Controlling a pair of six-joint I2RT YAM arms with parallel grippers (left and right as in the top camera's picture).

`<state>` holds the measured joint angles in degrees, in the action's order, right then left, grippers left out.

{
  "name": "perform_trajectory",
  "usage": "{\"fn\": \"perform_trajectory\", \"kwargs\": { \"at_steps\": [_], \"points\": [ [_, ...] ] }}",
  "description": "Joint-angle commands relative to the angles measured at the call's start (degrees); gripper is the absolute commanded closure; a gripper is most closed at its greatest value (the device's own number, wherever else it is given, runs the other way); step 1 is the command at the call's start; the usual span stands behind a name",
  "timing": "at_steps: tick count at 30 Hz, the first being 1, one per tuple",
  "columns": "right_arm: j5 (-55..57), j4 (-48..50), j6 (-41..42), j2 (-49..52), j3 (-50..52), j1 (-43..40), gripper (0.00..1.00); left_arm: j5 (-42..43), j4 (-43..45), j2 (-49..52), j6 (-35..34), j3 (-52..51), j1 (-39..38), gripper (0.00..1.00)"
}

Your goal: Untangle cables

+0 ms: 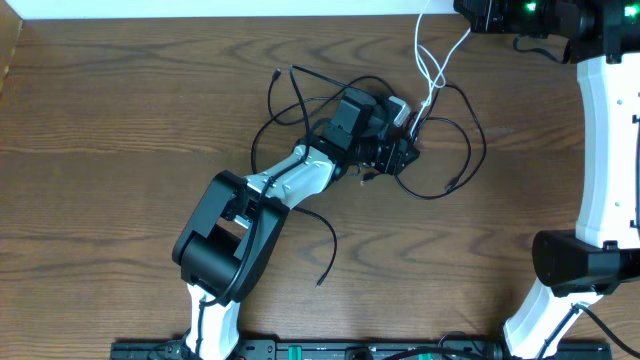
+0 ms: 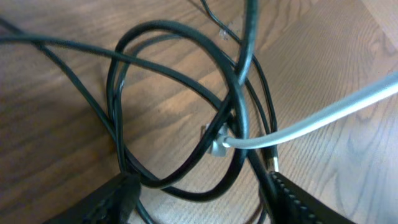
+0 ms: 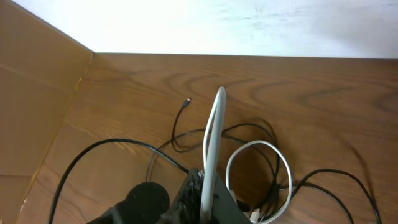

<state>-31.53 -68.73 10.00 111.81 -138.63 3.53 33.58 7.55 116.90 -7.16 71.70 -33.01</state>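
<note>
My right gripper is about to pull the white cable (image 1: 440,72) clear of the black loops and release it over the tabletop below, to the right in the overhead view.
Several thin black cables (image 1: 484,140) lie tangled at the table's middle, and one loose end trails toward the front (image 1: 334,235). My left gripper (image 1: 400,158) is low over the tangle. In the left wrist view it (image 2: 202,183) is open, its fingers straddling black loops (image 2: 244,62). A white cable (image 1: 440,72) rises from the tangle to my right gripper (image 1: 474,22) at the back right. Its silver plug end sits among the black loops, and the cord (image 2: 323,118) runs off right. My right gripper (image 3: 208,186) is shut on the white cable (image 3: 214,130), above the black cables (image 3: 267,134).
The wooden table (image 1: 120,120) ends at a white back wall (image 3: 249,25). A brown side panel (image 3: 31,93) stands at the left of the right wrist view. The right arm's base (image 1: 570,262) sits front right, and a black rail (image 1: 300,350) runs along the front edge.
</note>
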Motion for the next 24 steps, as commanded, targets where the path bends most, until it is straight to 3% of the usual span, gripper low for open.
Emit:
{"fn": "perform_trajectory", "kwargs": {
  "at_steps": [1,6,12,21,24],
  "points": [
    [-2.75,1.03,-0.85,-0.57,-0.28,-0.61,0.99,-2.4,0.76,-0.07,0.94,-0.13,-0.22,0.39],
    [-3.63,1.2,-0.85,-0.59,-0.46,-0.61,0.99,-6.19,1.16,-0.04,0.94,-0.13,-1.6,0.47],
    [-6.05,2.32,-0.81,-0.59,-0.61,-1.16,0.99,-8.85,1.4,-0.04,0.9,-0.13,-2.21,0.64],
    [-5.97,7.39,5.2,-0.59,-7.02,-9.55,0.99,-8.83,1.11,-0.04,0.9,-0.13,-2.16,0.66],
    [-6.34,10.99,10.82,-0.59,-8.5,-13.66,0.99,-8.85,1.11,-0.04,0.92,-0.13,-2.16,0.65]
  ]
}}
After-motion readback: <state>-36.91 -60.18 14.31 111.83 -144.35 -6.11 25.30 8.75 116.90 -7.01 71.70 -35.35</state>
